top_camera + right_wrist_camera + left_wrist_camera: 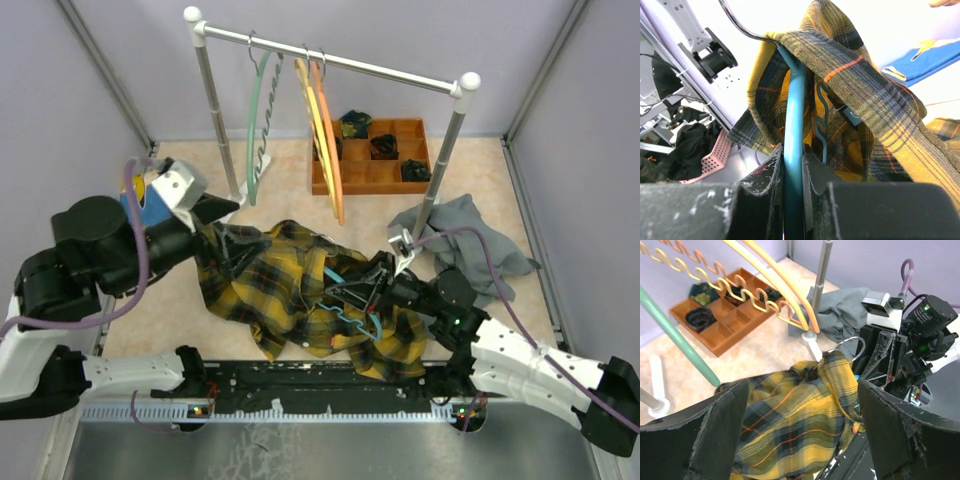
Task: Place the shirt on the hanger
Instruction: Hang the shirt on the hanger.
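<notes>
I should pull the hanger's teal bar [793,125] back and toward the right in the top view with my right gripper before releasing it, as plaid cloth already drapes the hanger's shoulder.
The yellow and black plaid shirt [275,285] lies bunched on the table in front of the arms. Part of it is draped over the teal hanger [347,314]. My right gripper [793,156] is shut on the hanger's teal bar [793,125], holding it up so that plaid cloth [865,100] hangs over its shoulder and the metal hook [737,22] sticks out. My left gripper [222,222] is at the shirt's left edge. In the left wrist view its jaws stand wide open above the shirt [795,415], with nothing between the fingers [695,435].
A clothes rack [330,62] at the back carries a green hanger [255,130] and orange and yellow hangers [325,130]. A brown compartment tray [375,170] sits behind its right post [440,165]. A grey garment [465,240] lies right, and a blue cloth [150,208] left.
</notes>
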{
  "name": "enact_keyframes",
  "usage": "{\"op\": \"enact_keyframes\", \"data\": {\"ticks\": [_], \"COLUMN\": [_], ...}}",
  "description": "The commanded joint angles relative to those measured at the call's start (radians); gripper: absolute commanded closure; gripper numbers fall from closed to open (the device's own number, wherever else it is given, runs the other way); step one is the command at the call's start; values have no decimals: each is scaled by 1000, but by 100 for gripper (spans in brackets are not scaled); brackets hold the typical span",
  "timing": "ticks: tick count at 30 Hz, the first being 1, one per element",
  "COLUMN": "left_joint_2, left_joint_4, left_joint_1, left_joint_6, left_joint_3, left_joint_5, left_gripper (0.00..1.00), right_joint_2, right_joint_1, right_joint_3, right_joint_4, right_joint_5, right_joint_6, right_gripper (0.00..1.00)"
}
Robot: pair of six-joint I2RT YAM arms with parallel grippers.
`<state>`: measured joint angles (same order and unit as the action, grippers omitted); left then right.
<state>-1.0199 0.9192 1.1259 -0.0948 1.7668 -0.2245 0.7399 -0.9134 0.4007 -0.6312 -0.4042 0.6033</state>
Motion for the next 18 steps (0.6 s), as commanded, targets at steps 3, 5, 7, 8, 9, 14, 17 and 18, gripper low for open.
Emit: {"op": "enact_keyframes", "data": {"ticks": [3, 5, 7, 8, 9, 14, 17, 18], "left_joint_2": [50, 34, 6, -8, -21, -55, -54, -52], "left_joint_4": [-19, 32, 100, 144, 164, 237, 234, 234], "left_joint_1": [5, 5, 5, 5, 5, 5, 5, 4], "left_joint_6": [140, 176, 211, 222, 233, 253, 241, 237], "left_joint_3": [-46, -19, 17, 34, 48, 38, -16, -32], "left_joint_5": [-8, 25, 79, 111, 140, 328, 409, 423], "left_gripper": [7, 8, 9, 10, 10, 15, 16, 17], "right_joint_2": [-67, -82, -102, -119, -131, -199, -241, -255], "right_joint_1": [-7, -7, -7, -7, -8, -7, -7, -7], "right_joint_3": [-9, 14, 29, 28, 27, -3, -20, -23], "right_joint_4": [-232, -166, -90, -69, -50, 18, 51, 64], "right_joint_5": [-59, -114, -165, -180, -195, -240, -238, -237], "right_joint_6": [-41, -64, -87, -90, -90, -78, -70, -68], "right_gripper": [100, 100, 100, 100, 100, 100, 100, 100]}}
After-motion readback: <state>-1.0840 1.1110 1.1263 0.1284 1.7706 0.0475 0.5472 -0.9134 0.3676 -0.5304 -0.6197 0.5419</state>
